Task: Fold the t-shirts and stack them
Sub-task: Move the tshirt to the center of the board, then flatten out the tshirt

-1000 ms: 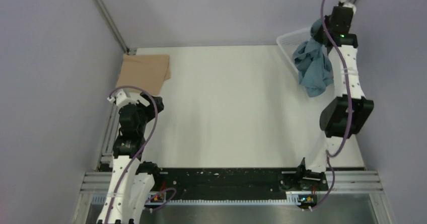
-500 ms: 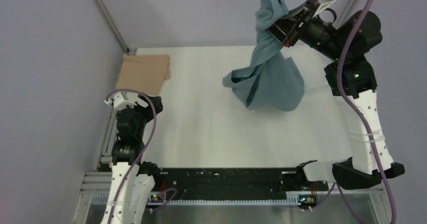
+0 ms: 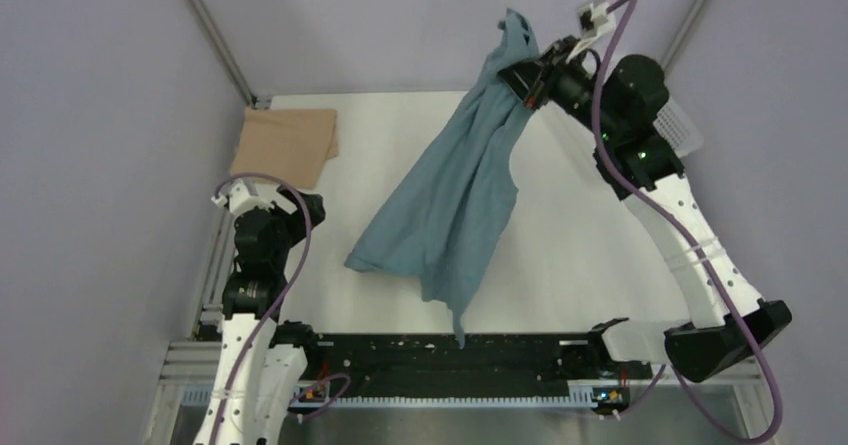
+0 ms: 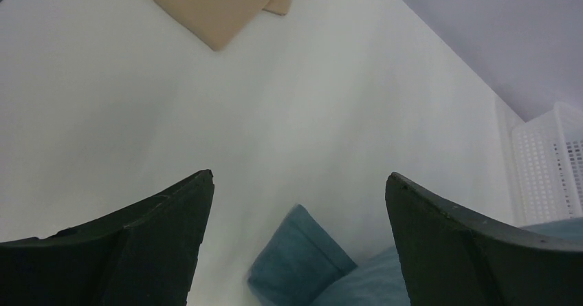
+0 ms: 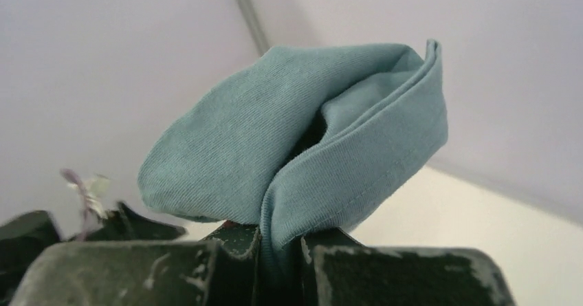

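Note:
I will next lower my left gripper onto the teal-blue t-shirt's loose corner [image 3: 361,258] [image 4: 294,251], which is below my gripper and to its right in the top view. Only the far end of the t-shirt is held.
The teal-blue t-shirt [image 3: 455,200] hangs stretched from my right gripper [image 3: 517,73], which is raised above the table's far edge and shut on a bunched fold of it [image 5: 323,155]. The cloth's lower part trails diagonally across the middle of the table toward the near edge. Its blurred corner [image 4: 299,261] shows between the fingers of my left gripper [image 4: 299,196], which stands open and holds nothing at the left side of the table [image 3: 270,200]. The tan t-shirt [image 3: 285,145] lies folded flat at the far left corner, also in the left wrist view [image 4: 220,3].
A white mesh basket [image 3: 675,125] stands at the far right, mostly behind the right arm, and it shows again in the left wrist view [image 4: 550,155]. A black rail [image 3: 440,355] runs along the near edge. Walls close in left, right and back.
The right arm has lifted the teal shirt out of the basket and swung it left and high over the table; the cloth has unfurled and now trails toward the near edge. The left arm is still.

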`<state>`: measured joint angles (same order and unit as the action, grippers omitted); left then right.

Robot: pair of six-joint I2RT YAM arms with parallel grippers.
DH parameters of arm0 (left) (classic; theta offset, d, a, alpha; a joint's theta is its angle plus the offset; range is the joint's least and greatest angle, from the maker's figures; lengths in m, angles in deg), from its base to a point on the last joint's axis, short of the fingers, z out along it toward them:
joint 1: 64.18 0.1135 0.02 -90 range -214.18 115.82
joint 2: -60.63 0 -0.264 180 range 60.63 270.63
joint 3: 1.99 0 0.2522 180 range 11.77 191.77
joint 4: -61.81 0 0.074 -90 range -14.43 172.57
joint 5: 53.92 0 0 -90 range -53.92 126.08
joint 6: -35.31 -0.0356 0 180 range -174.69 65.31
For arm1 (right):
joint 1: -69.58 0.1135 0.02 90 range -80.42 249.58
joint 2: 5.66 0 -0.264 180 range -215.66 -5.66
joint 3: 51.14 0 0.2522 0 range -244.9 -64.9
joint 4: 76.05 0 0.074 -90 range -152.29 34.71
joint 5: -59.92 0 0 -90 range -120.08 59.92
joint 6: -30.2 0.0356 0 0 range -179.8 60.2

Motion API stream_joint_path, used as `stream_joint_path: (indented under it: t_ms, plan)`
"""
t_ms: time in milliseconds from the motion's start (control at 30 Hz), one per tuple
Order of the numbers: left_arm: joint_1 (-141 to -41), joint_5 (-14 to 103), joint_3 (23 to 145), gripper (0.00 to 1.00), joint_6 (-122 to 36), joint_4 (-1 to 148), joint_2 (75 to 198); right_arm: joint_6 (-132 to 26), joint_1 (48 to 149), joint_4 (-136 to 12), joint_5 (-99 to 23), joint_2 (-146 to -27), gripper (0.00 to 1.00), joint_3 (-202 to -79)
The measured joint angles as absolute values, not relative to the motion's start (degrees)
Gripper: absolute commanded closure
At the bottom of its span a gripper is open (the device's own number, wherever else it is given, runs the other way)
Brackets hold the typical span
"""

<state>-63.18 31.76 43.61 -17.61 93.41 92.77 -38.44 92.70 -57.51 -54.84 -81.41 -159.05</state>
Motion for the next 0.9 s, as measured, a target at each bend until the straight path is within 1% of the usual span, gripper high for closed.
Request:
stream_joint_path:
  t_ms: [67, 100, 133, 167, 200, 267, 333, 367, 467, 533, 600, 733, 833, 900]
  plan:
    - [-63.2, 31.9, 43.6, 0.01, -17.0, 94.0, 93.9, -39.2, 92.7, -59.0, -47.7, -77.3, 1.00, -147.4]
    - [-63.2, 32.2, 43.6, 0.01, -16.8, 94.1, 94.6, -39.4, 92.7, -59.0, -44.1, -75.9, 0.97, -142.5]
    - [-63.2, 32.6, 43.6, 0.01, -16.5, 94.1, 95.5, -39.5, 92.5, -59.5, -39.5, -74.7, 0.90, -136.7]
    - [-63.2, 33.1, 43.6, 0.01, -16.2, 94.2, 96.6, -39.5, 92.4, -59.3, -37.1, -74.3, 0.73, -133.8]
    - [-63.2, 33.8, 43.6, 0.01, -15.8, 94.2, 97.6, -39.0, 91.4, -58.8, -31.0, -74.6, 0.55, -126.8]
    - [-63.2, 35.9, 43.6, 0.01, -15.6, 94.6, 100.0, -37.9, 88.8, -55.9, -25.0, -78.0, 0.29, -122.4]
    - [-63.2, 38.4, 43.6, 0.01, -15.3, 95.5, 102.9, -36.3, 85.2, -51.4, -17.6, -84.4, 0.05, -122.0]
    - [-63.2, 39.6, 43.6, 0.01, -15.1, 96.1, 104.2, -35.5, 84.0, -49.1, -14.0, -87.1, 0.02, -122.5]
    - [-63.2, 41.5, 42.8, 0.01, -14.3, 97.1, 105.9, -34.7, 83.2, -42.1, -4.5, -91.2, 0.01, -125.2]
    - [-63.2, 41.7, 41.7, 0.01, -14.0, 97.3, 106.0, -35.4, 86.0, -40.3, 0.2, -90.6, 0.01, -126.4]
    - [-63.2, 41.6, 40.1, 0.01, -13.6, 97.4, 105.6, -36.3, 91.2, -39.8, 2.8, -88.7, 0.01, -126.9]
    - [-64.1, 41.2, 37.8, 0.01, -12.6, 99.7, 103.5, -36.9, 105.2, -40.0, 1.1, -83.4, 0.02, -124.7]
    - [-64.3, 40.7, 35.9, 0.01, -11.4, 101.4, 100.4, -36.7, 117.9, -40.0, -4.1, -80.3, 0.05, -120.3]
    - [-64.3, 40.5, 34.9, 0.01, -10.8, 102.6, 98.9, -36.4, 124.0, -39.9, -7.3, -80.9, 0.07, -118.9]
